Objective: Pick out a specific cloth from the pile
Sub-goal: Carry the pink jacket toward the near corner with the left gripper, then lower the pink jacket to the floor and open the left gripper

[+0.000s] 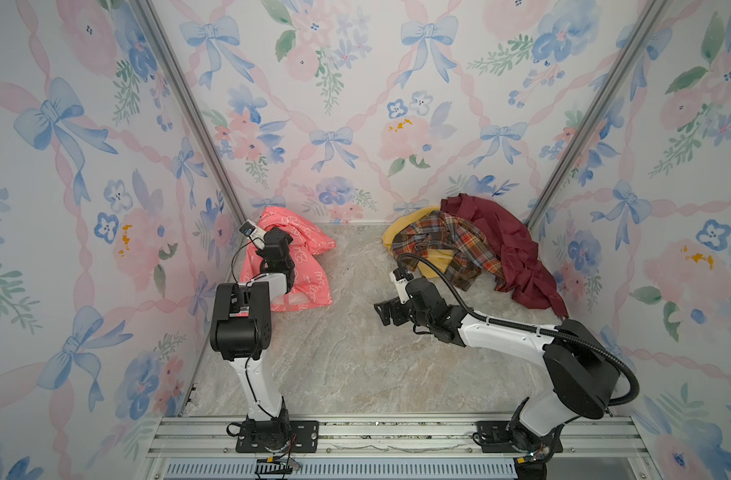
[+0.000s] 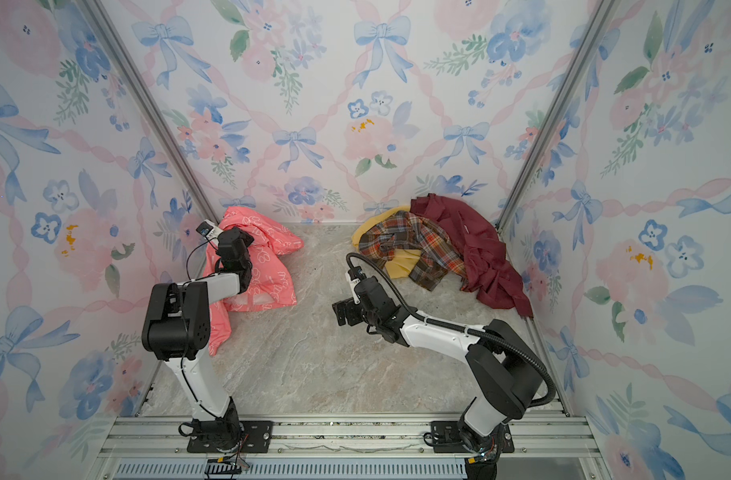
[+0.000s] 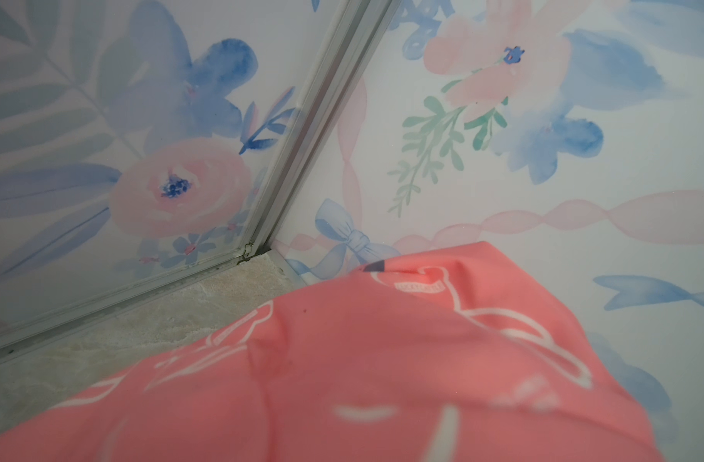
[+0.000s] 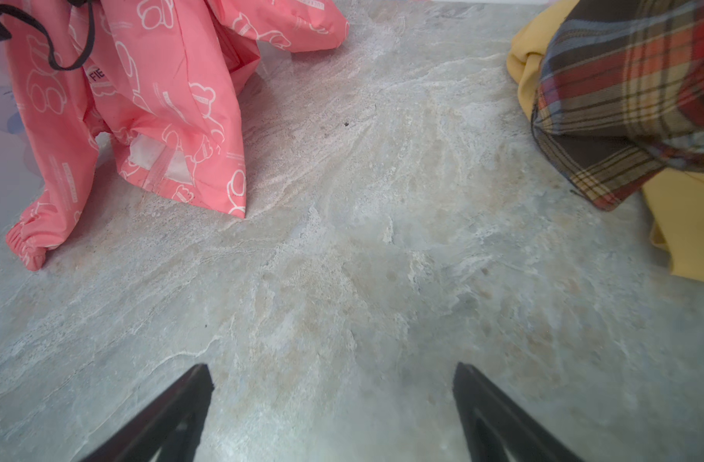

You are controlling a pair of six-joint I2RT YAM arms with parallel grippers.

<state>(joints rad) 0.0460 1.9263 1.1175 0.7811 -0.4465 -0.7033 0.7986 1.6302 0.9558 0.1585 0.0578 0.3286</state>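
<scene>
The bunched cloth comes down in my left gripper toward the floor by the corner post (image 3: 232, 290) next. The gripper releases it there, since that spot lies apart from the pile.
The cloth (image 1: 310, 266), coral pink with white outline drawings, hangs bunched in the back left corner, apart from the pile (image 1: 472, 249). My left gripper (image 1: 281, 240) is buried in its upper folds and shut on it. Its lower part and one cuffed sleeve rest on the floor. In the left wrist view the cloth (image 3: 382, 360) covers the jaws. The pile (image 2: 438, 245) of plaid, yellow and maroon garments lies at the back right. My right gripper (image 1: 382, 313) hovers open over bare floor between the two, holding nothing; its fingertips (image 4: 206, 376) stand wide apart.
Flowered walls close in the back and both sides, with metal corner posts (image 1: 189, 104). A marbled floor (image 1: 355, 353) stretches between the cloth and the pile. Both arm bases sit on an aluminium rail (image 1: 397, 432) along the front edge.
</scene>
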